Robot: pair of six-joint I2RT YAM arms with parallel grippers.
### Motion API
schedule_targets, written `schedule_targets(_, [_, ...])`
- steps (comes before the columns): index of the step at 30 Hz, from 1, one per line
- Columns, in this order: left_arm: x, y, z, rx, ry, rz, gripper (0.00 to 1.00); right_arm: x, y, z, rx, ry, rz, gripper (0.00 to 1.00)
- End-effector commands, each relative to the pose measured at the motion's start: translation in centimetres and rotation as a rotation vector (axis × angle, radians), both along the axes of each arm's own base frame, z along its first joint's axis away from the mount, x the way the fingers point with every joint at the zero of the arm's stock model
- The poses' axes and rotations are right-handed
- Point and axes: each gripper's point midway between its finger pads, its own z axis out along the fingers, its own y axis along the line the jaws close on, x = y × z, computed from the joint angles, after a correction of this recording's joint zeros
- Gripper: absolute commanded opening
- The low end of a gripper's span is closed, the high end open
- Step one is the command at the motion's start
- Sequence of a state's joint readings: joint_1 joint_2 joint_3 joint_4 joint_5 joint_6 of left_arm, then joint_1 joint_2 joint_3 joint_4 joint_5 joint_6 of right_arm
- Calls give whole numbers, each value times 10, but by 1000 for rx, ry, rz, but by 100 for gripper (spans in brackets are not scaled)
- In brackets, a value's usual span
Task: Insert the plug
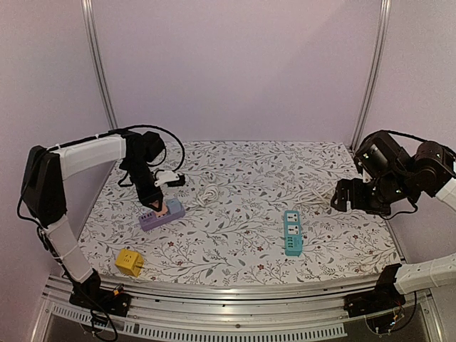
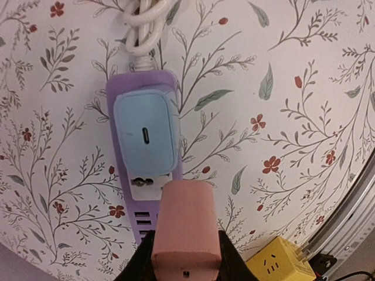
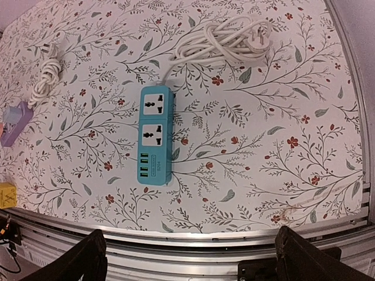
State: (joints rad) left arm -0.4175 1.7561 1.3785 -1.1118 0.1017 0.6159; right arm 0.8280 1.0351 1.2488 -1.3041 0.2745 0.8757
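Observation:
The bare white socket (image 2: 153,187) sits below my left gripper, to its left in the wrist view, so next my left gripper needs to bring the plug that way down into it and release.
A pink plug (image 2: 187,225) is clamped between the black fingers (image 2: 137,264) of my left gripper (image 2: 186,257), which is shut on it. Right under it lies the purple power strip (image 2: 115,117), with a pale blue adapter (image 2: 146,132) plugged in at the cable end. One white socket (image 2: 142,182) shows bare between adapter and plug. The plug covers part of the strip's USB row, and its prongs are hidden. In the top view the left gripper (image 1: 157,199) stands over the purple strip (image 1: 162,216). My right gripper (image 1: 342,196) hangs open at the far right, empty.
A teal power strip (image 3: 155,134) with its coiled white cable (image 3: 225,38) lies right of centre. A yellow cube socket (image 1: 129,261) sits near the front left edge. The purple strip's white cable coil (image 1: 206,194) lies to its right. A metal rail (image 3: 193,234) runs along the near edge.

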Motion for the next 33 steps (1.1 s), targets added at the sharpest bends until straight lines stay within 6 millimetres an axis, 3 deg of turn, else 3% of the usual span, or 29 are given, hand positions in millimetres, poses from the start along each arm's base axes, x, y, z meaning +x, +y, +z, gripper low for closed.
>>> schedule_targets(1, [7, 5, -8, -4, -3, -18, 0, -1, -8, 6, -5, -11, -29, 99])
schedule_targets(9, [6, 16, -13, 4, 15, -16, 0, -3, -9, 4, -1, 3, -45, 99])
schedule_targets(21, [8, 14, -22, 2, 40, -28, 0, -1, -8, 2, 2, 5, -63, 99])
schedule_targets(33, [24, 19, -25, 48, -9, -20, 0, -3, -13, 2, -6, 5, -82, 99])
